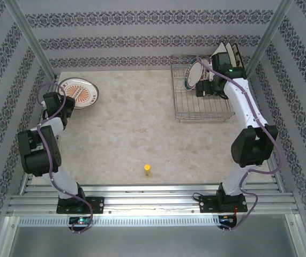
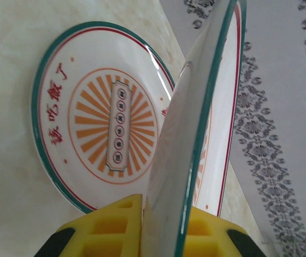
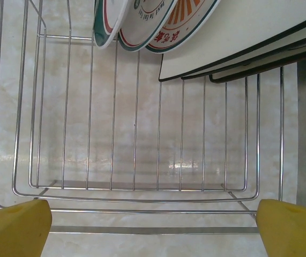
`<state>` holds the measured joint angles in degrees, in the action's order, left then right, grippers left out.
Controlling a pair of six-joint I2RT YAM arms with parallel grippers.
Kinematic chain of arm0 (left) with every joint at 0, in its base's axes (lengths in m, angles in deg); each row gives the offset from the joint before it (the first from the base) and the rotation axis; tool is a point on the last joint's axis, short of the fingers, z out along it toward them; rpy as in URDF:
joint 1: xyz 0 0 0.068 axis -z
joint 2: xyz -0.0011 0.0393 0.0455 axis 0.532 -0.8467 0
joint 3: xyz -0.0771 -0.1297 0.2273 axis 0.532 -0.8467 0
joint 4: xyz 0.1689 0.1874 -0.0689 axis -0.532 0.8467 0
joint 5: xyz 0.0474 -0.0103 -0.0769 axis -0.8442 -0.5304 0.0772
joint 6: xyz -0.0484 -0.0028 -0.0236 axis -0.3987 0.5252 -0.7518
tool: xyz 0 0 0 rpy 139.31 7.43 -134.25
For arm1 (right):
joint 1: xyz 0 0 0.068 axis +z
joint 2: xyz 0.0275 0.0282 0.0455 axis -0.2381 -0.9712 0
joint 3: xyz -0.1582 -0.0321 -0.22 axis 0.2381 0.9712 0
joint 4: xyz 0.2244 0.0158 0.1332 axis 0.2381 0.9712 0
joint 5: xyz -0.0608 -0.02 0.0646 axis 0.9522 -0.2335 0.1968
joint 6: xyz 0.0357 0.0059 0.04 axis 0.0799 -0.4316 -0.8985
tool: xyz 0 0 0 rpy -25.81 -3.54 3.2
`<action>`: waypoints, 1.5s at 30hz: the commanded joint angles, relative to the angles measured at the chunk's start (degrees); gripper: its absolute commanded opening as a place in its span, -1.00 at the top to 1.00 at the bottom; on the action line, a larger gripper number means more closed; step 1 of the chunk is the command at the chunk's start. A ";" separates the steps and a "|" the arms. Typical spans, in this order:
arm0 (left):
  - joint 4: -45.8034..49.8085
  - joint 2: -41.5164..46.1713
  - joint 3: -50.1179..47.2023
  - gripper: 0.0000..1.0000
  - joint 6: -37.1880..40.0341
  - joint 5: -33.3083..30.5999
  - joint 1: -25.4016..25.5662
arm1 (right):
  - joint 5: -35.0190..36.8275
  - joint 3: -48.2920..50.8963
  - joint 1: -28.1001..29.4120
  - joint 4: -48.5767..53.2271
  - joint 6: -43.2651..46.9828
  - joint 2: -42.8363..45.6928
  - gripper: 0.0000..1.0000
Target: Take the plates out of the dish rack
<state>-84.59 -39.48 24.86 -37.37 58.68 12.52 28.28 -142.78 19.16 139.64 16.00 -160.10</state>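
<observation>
That matching round plate already lies below, so next I will lower my left gripper, tip its upright plate over onto that flat plate (image 1: 81, 92) (image 2: 107, 115) and let go of the upright plate's rim.
My left gripper (image 1: 66, 103) is at the table's far left, shut on the rim of a round white plate (image 2: 195, 134) with orange rays. That plate stands on edge between the yellow fingers (image 2: 110, 225). Under it another round plate (image 2: 96, 115) lies flat on the table. The wire dish rack (image 1: 202, 99) stands at the back right. It holds round plates (image 1: 193, 75) and square cream plates (image 1: 229, 53) with dark rims, all upright at its far end. My right gripper (image 1: 203, 87) hovers open over the rack's bare wires (image 3: 136, 187), short of the round plates (image 3: 142, 21) and the square plates (image 3: 249, 32).
A small yellow cylinder (image 1: 148, 170) stands on the table near the front middle. Patterned walls close in the back and both sides. Aluminium rails (image 1: 153, 203) run along the near edge by the arm bases.
</observation>
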 commanded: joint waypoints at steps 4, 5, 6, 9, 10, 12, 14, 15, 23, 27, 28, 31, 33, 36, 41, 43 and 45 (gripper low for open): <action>-11.39 -4.51 1.26 1.00 -5.40 0.29 -1.21 | -0.34 0.00 0.01 1.28 1.16 0.32 -0.95; -11.48 -5.17 1.78 1.00 -5.57 0.32 -1.21 | -0.50 -0.08 -0.01 1.15 1.14 0.32 -0.95; -11.59 -5.93 2.13 1.00 -5.69 0.30 -1.16 | -0.84 -0.23 0.02 1.16 1.14 0.38 -0.96; -11.34 -7.27 2.82 1.00 -5.77 -0.32 -1.21 | -1.00 -0.60 0.15 1.16 1.13 0.28 -0.95; -11.37 -7.60 2.95 1.00 -5.78 -0.43 -1.18 | -1.05 -0.77 0.22 1.22 1.16 0.17 -0.96; -11.21 -8.28 3.37 1.00 -5.64 -0.86 -1.19 | -0.94 -1.21 0.32 1.41 1.27 -0.10 -0.95; -11.02 -9.00 3.79 1.00 -5.20 -1.27 -1.15 | -0.94 -1.53 0.41 1.55 1.36 -0.38 -0.95; -10.59 -9.41 4.22 1.00 -4.78 -1.59 -1.19 | -0.99 -1.66 0.50 1.50 1.36 -0.47 -0.95; -11.03 -12.57 4.87 1.00 -4.89 -1.89 -1.21 | -0.21 -2.30 1.19 2.04 1.45 -1.68 -0.96; -9.98 -13.63 5.88 1.00 -4.36 -1.32 -1.17 | 0.05 -2.64 1.57 2.02 1.51 -1.97 -0.95; -8.98 -13.65 6.31 0.98 -3.69 -0.99 -1.19 | -0.05 -2.68 1.61 2.02 1.57 -2.04 -0.96; -2.74 -12.96 8.59 0.50 0.47 -1.00 -1.08 | -0.03 -2.77 1.69 1.85 1.49 -1.88 -0.95; 1.00 -12.02 9.47 0.21 3.28 -1.95 -1.11 | 0.16 -2.83 1.69 1.85 1.71 -1.88 -0.95; 6.95 -10.45 11.03 -0.02 7.39 -3.46 -1.07 | 0.38 -3.07 1.73 2.06 1.82 -2.01 -0.96; 13.62 -8.42 13.22 -0.14 13.61 -4.68 -0.91 | 0.40 -3.79 1.77 2.29 1.80 -2.23 -0.95; 16.91 -7.82 14.62 -0.16 16.29 -5.21 -0.78 | 0.25 -4.14 1.97 2.44 1.73 -2.23 -0.96; 20.24 -7.37 16.09 -0.18 19.10 -5.89 -0.51 | 0.33 -4.42 2.08 2.49 1.76 -2.31 -0.95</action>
<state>-70.85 -49.57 37.98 -25.17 54.75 11.82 27.69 -145.43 20.43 140.91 17.13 -161.74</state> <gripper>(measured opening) 0.588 0.977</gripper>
